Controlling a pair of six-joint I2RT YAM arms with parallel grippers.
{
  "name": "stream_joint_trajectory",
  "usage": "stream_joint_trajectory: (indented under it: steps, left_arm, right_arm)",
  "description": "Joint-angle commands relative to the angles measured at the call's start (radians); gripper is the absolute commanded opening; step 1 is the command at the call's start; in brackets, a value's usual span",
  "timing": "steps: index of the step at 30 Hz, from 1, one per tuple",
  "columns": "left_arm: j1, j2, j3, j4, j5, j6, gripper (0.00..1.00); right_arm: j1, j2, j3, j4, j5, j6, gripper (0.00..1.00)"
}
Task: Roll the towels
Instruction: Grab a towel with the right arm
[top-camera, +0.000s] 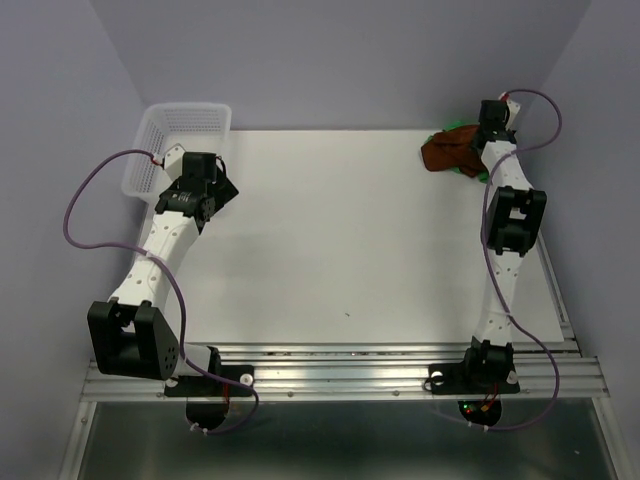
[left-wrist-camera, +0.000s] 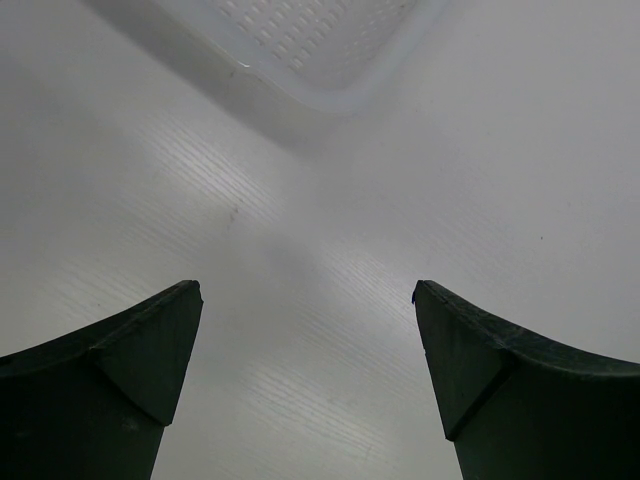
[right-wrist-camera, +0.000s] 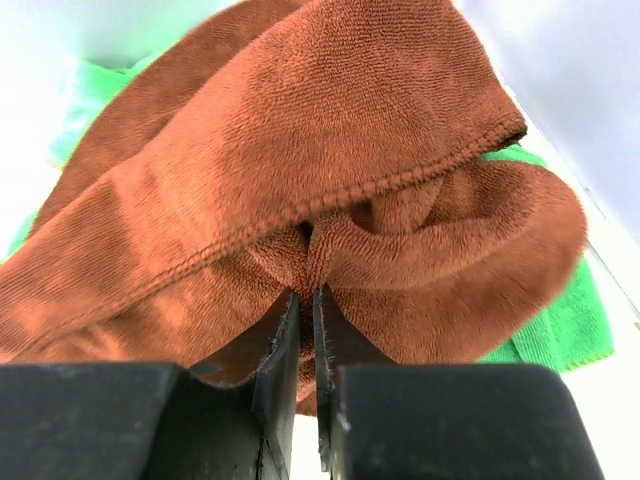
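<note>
Roomy bare table is back and left of my right gripper in the top view, so it will next lift, swing that way and release the brown towel's fold while still high up, throwing the towel there.
A crumpled brown towel lies at the table's far right corner on top of a green towel. My right gripper is over them, shut on a fold of the brown towel; the green towel shows under it in the right wrist view. My left gripper is open and empty over bare table at the far left, its fingers wide apart, just in front of the basket.
A white plastic mesh basket stands at the far left corner; its corner shows in the left wrist view. Grey walls close in the table on the back and sides. A metal rail runs along the near edge.
</note>
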Motion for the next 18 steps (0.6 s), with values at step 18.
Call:
stream_joint_trajectory:
  steps: [18]
  left_arm:
    - [0.005, -0.193, -0.018, 0.045, 0.125, 0.014, 0.99]
  right_arm:
    - [0.092, -0.729, -0.041, 0.003, -0.624, -0.113, 0.01]
